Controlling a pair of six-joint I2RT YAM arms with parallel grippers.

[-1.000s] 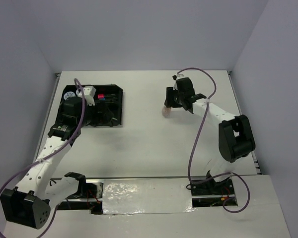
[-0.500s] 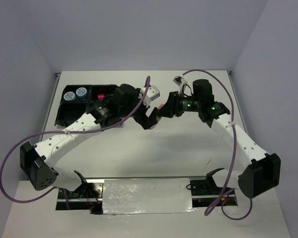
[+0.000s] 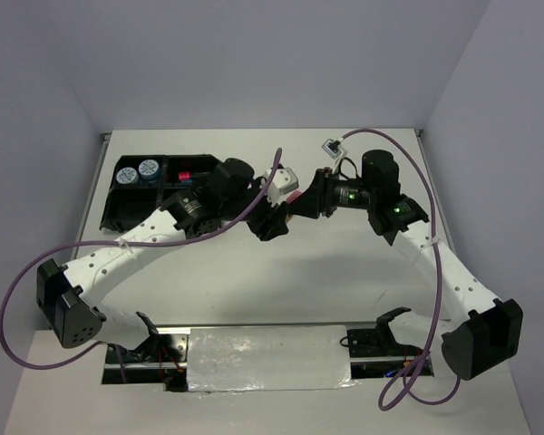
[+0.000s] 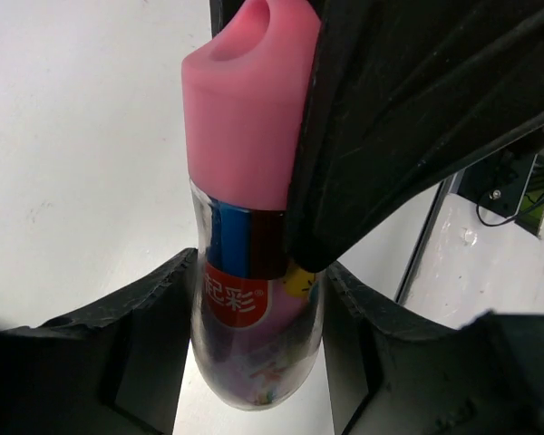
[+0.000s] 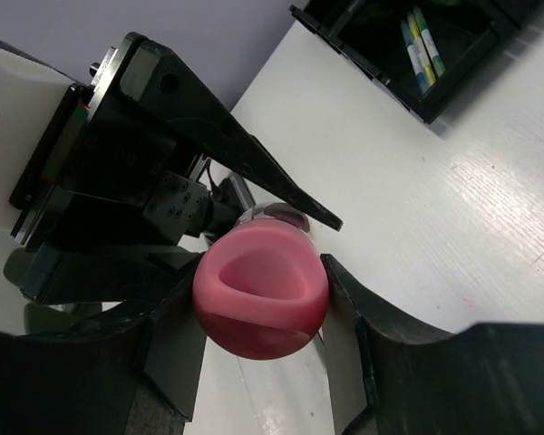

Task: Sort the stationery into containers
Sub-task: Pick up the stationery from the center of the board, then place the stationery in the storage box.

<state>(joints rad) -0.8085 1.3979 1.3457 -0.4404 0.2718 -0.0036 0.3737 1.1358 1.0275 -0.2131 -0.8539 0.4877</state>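
My left gripper will swing next to its left in the top view, over the empty section of the tray by the tins, and let go of the bottle [image 3: 293, 199].
The pink-capped bottle [image 3: 293, 199] is held in the air over the middle of the table, between both grippers. In the left wrist view my left gripper [image 4: 258, 281] has its fingers against the clear lower end of the bottle [image 4: 254, 308]. In the right wrist view my right gripper [image 5: 261, 290] has its fingers against the pink cap [image 5: 258, 294]. In the top view the left gripper [image 3: 274, 220] and right gripper [image 3: 301, 207] meet tip to tip. The black tray [image 3: 118, 213] lies at the far left, holding two round blue-white tins [image 3: 137, 171] and a pink-capped item [image 3: 184, 174].
In the right wrist view a corner of the tray [image 5: 381, 72] shows thin yellow-green and white pens [image 5: 419, 45] in a compartment. Both arms' cables arch over the table. A foil-covered strip [image 3: 267, 358] runs along the near edge.
One second ago my left gripper was over the tray and my right gripper was at the bottle on the far right-centre. Both have swung to the middle and now meet on the bottle.
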